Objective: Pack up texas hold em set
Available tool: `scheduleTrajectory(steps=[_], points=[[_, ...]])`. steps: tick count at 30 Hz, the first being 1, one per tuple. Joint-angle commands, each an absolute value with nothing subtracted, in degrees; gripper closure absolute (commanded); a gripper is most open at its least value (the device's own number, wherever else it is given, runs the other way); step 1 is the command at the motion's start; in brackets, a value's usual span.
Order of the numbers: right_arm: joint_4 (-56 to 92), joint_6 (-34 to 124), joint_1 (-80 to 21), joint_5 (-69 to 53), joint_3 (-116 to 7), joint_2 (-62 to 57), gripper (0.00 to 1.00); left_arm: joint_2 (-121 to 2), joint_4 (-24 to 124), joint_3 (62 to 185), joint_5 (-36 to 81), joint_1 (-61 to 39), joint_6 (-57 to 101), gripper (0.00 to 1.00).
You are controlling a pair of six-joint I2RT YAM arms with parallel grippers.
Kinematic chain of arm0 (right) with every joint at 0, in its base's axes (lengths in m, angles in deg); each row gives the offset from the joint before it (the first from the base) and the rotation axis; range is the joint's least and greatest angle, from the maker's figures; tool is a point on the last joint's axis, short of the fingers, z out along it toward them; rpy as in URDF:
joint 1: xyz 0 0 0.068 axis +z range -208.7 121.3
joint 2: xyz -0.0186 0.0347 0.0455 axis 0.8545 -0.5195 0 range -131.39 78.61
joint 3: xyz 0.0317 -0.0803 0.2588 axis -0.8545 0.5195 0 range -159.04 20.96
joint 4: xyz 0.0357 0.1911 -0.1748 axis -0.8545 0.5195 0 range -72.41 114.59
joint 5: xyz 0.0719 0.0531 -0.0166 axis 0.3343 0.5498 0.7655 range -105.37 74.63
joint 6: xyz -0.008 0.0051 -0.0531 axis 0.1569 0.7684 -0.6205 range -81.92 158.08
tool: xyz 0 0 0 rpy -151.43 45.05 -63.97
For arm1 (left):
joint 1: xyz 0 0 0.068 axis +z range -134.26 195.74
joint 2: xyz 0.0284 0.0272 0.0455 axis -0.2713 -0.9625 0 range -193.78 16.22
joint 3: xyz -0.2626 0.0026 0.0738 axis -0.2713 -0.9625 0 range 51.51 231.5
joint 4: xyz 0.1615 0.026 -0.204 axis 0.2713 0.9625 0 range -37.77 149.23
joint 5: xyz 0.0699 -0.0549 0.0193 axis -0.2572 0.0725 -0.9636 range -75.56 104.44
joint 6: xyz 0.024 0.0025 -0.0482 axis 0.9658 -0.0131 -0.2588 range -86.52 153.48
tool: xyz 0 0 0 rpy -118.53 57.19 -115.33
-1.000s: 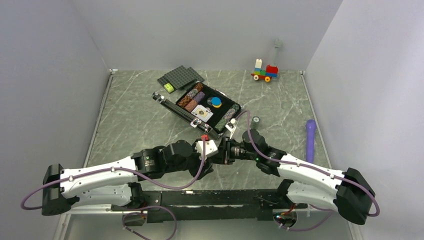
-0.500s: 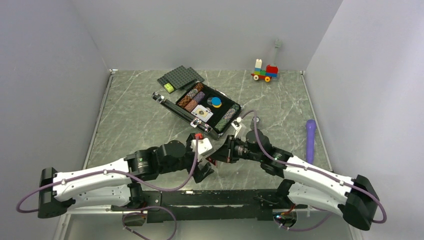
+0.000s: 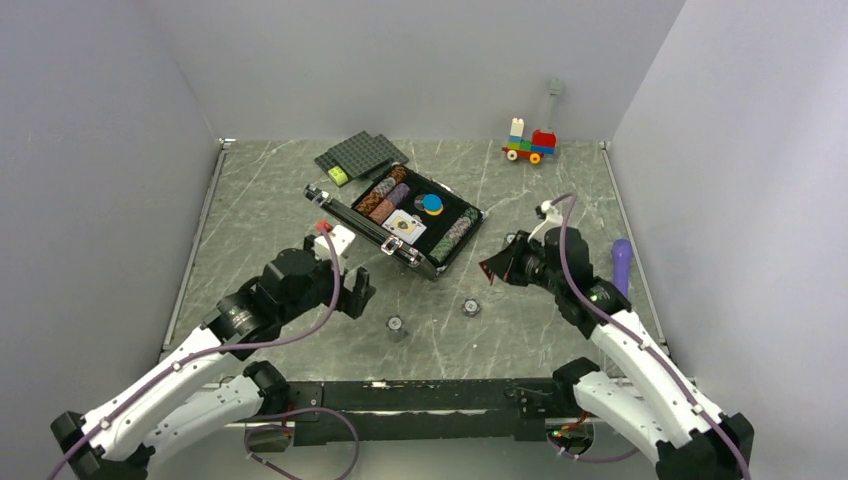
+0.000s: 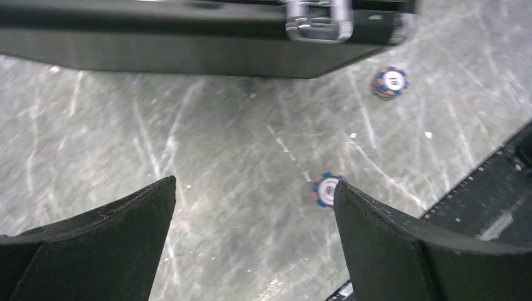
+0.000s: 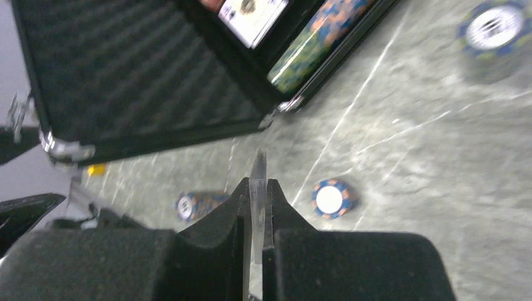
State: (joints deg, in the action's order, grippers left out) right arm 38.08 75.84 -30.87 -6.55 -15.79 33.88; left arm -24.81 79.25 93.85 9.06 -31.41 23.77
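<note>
Next, my right gripper swings outward and to the left in the top view, then lowers onto the cards to release the piece, since the briefcase stands open.
The black briefcase stands open, its foam lid raised on the near side. Chip rows, cards and a blue disc lie inside. Two stacks of chips rest on the table in front of it, and a small stack sits near the case's right corner. My left gripper hangs open and empty left of the chips, one chip stack beside its right finger. My right gripper is shut on a thin flat piece, seen edge-on.
Dark studded baseplates with a small yellow-green brick lie behind the case. A brick toy car stands at the back right, and a purple cylinder lies by the right wall. Grey walls close in three sides.
The grippers met at the near middle. My left gripper opened and drew back left. My right gripper closed on the thin piece and carried it right. Two more chip stacks now show on the table.
</note>
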Motion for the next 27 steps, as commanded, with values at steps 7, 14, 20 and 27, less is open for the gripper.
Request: scheduleTrajectory(steps=[7,14,20,27], points=[[14.6,68.4,-42.9,6.3,-27.3,10.8,1.0,-23.3,82.4,96.0,13.7,-13.0,27.9,0.01],[5.5,69.5,-42.6,13.5,-40.2,-13.2,1.0,-22.8,82.7,94.6,6.6,-9.8,28.1,0.01],[3.8,70.2,-40.1,16.2,-50.0,-27.9,1.0,-24.8,84.5,95.4,2.4,-9.8,27.9,0.01],[-0.5,71.7,-38.2,16.1,-55.2,-37.9,1.0,-23.8,83.0,94.4,2.1,-9.8,28.5,0.0]])
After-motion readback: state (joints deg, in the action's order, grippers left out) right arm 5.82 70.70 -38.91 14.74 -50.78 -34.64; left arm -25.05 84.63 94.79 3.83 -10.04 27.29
